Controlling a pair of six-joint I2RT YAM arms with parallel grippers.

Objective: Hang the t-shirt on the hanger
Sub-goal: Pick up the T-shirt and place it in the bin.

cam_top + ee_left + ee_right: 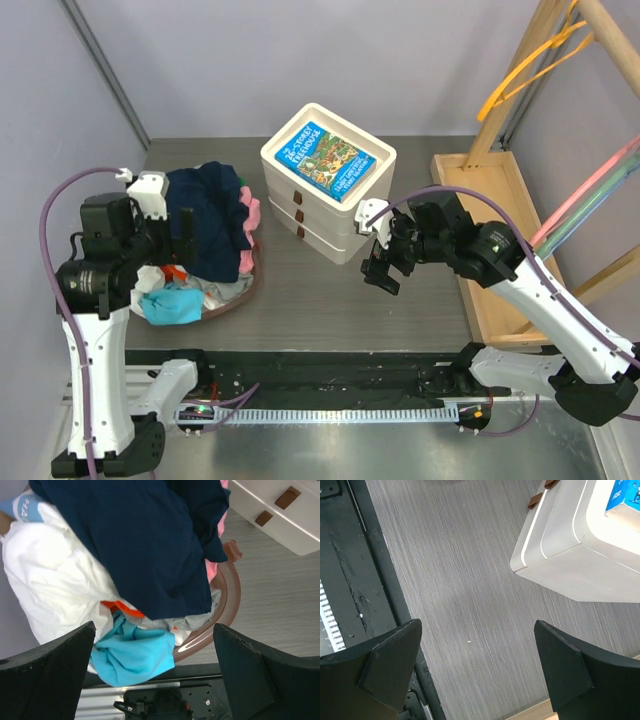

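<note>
Next, my left gripper moves outward and down onto the shirt's edge (234,198) (199,497) beside the pink garment and closes, because the navy t-shirt lies on top of the heap.
The dark navy t-shirt (213,218) lies on top of a heap of clothes in a brown basket (250,284) at the left. In the left wrist view the t-shirt (145,545) fills the upper middle. My left gripper (176,232) hangs just above the heap, open and empty; it also shows in its wrist view (155,672). The orange-yellow hanger (528,62) hangs on a wooden rack at the top right. My right gripper (382,270) is open and empty above bare table near the middle, seen also in the right wrist view (477,672).
A white stacked box (328,185) with a blue book (325,161) on top stands at centre back. White (50,580), turquoise (132,652), pink and grey garments lie under the t-shirt. A wooden tray (495,250) and pink and green rods (590,200) are at the right.
</note>
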